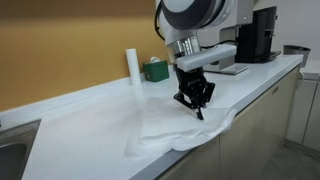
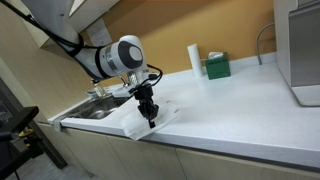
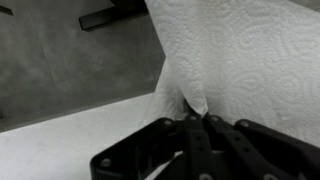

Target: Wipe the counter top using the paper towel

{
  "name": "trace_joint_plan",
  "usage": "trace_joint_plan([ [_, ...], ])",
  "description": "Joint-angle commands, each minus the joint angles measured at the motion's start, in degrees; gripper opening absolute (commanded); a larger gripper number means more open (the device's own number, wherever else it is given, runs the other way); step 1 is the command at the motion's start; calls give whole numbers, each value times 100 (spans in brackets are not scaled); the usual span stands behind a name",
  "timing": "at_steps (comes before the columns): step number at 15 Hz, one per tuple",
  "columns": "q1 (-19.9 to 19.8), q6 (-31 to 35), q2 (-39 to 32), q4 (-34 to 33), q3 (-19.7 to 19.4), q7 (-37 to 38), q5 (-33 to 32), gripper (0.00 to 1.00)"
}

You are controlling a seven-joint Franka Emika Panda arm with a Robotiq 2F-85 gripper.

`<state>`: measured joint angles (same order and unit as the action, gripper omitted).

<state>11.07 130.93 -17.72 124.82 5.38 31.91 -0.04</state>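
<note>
I need to drag the overhanging paper towel off the front edge of the counter top across open counter top [image 2: 206,100] and release the fold, because that counter top lies between my gripper and the green box.
A white paper towel [image 1: 175,128] lies spread at the front edge of the white counter top [image 1: 90,115], partly hanging over it. My gripper [image 1: 194,101] is shut on a pinched fold of the paper towel [image 3: 195,100] and holds that part at the counter surface. In an exterior view the gripper [image 2: 150,113] stands over the paper towel [image 2: 148,120] at the counter's front edge, next to the sink. The wrist view shows the embossed paper towel [image 3: 250,50] rising from between the shut fingers [image 3: 197,122].
A white roll [image 1: 132,65] and a green box [image 1: 155,70] stand at the back by the wall. A black coffee machine [image 1: 262,35] is at the far end. A sink [image 2: 100,106] lies beside the towel. The counter drops off at its front edge [image 1: 250,100].
</note>
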Motion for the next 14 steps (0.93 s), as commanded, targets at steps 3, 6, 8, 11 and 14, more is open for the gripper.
trace_joint_plan([
  [3,145,123,-457,-197,-182,229,-107,0],
  [6,100,252,-625,-472,-489,601,-356,0],
  [8,79,339,-770,-704,-717,891,-536,0],
  [11,28,458,-1019,-1104,-1082,1360,-796,0],
  [14,-52,487,-1227,-1434,-1395,1750,-935,0],
])
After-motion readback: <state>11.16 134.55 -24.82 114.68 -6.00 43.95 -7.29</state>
